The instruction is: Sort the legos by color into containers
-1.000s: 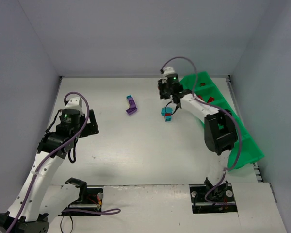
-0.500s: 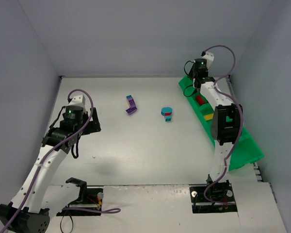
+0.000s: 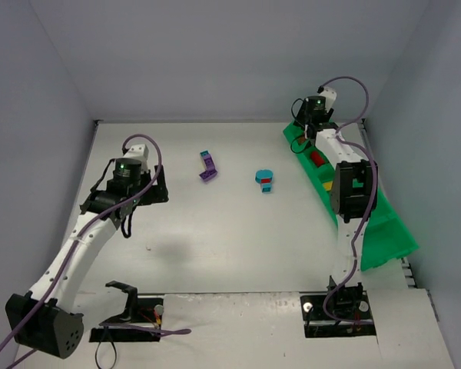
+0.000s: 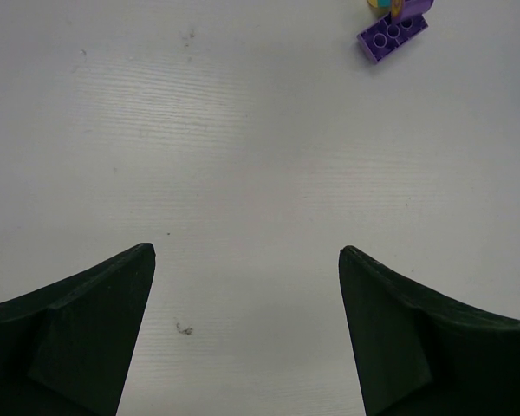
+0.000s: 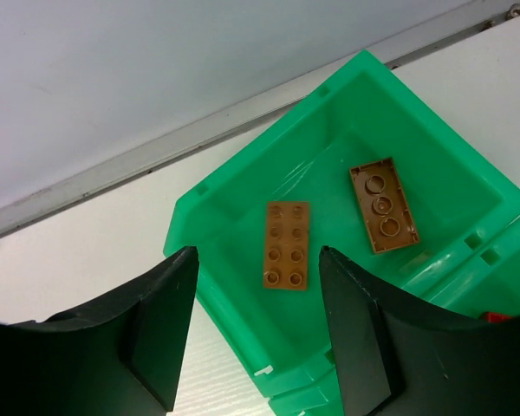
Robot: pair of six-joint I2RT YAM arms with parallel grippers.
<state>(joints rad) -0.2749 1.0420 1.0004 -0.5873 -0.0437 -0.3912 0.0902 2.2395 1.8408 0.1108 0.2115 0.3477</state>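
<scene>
The smaller purple brick lies below the robot's left gripper and to its right in the top view, so the gripper will move that way and down onto the brick's uncovered end.
The green tray [image 3: 384,223] runs along the right side. My right gripper [image 3: 306,132] hangs open and empty over its far compartment [image 5: 243,199], where two brown bricks lie: one studs up [image 5: 286,244], one underside up [image 5: 383,204]. A red brick [image 3: 318,160] and a yellow one [image 3: 329,184] lie in compartments further along. A purple brick [image 3: 208,167] with a teal piece and a teal stack [image 3: 265,181] lie on the table. My left gripper [image 3: 155,188] is open and empty over bare table; the purple brick [image 4: 393,36] shows far ahead of it.
White table [image 3: 215,246] with grey walls all round. A red piece shows at the right edge of the right wrist view [image 5: 494,317]. The arm bases and cables sit at the near edge.
My right gripper went from beside the teal stack to over the tray's far compartment and stays there. My left arm has reached farther right and forward.
</scene>
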